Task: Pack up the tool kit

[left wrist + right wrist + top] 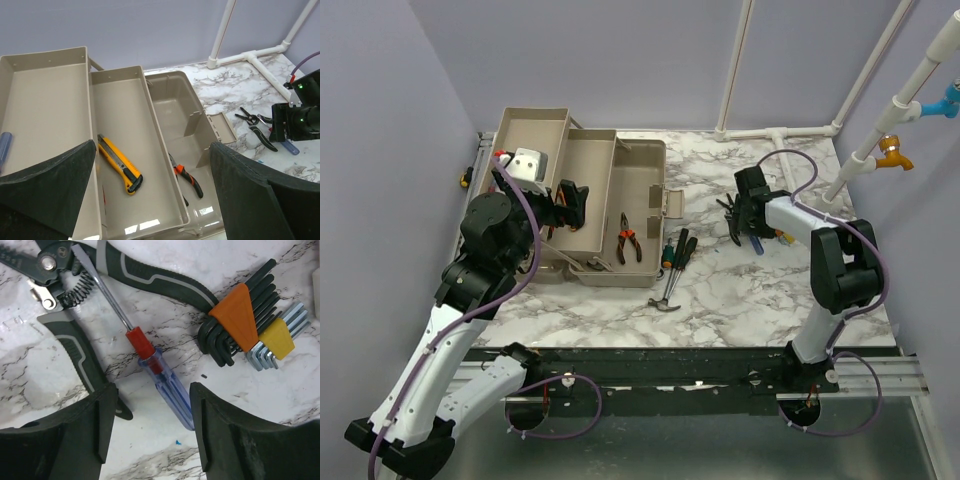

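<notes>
I need to move my left gripper next past the toolbox's trays to the right in the top view, onto the screwdriver's blue handle end, because that end is between my right gripper's fingers.
The beige toolbox (650,152) stands open at the left with its trays folded out. My left gripper (570,205) hovers open and empty over the trays (150,200). A yellow utility knife (120,164) lies in the middle tray, and orange-handled pliers (189,180) lie in the box bottom. My right gripper (745,215) is open and low over the table (152,435), its fingers either side of the blue handle end of a screwdriver (160,372). Black-handled pliers (75,340) and two hex key sets (240,320) lie beside it.
Two screwdrivers (678,250) and a hammer (669,292) lie on the marble just right of the toolbox. A white pipe frame (775,132) runs along the back. A blue item (4,145) lies in the leftmost tray.
</notes>
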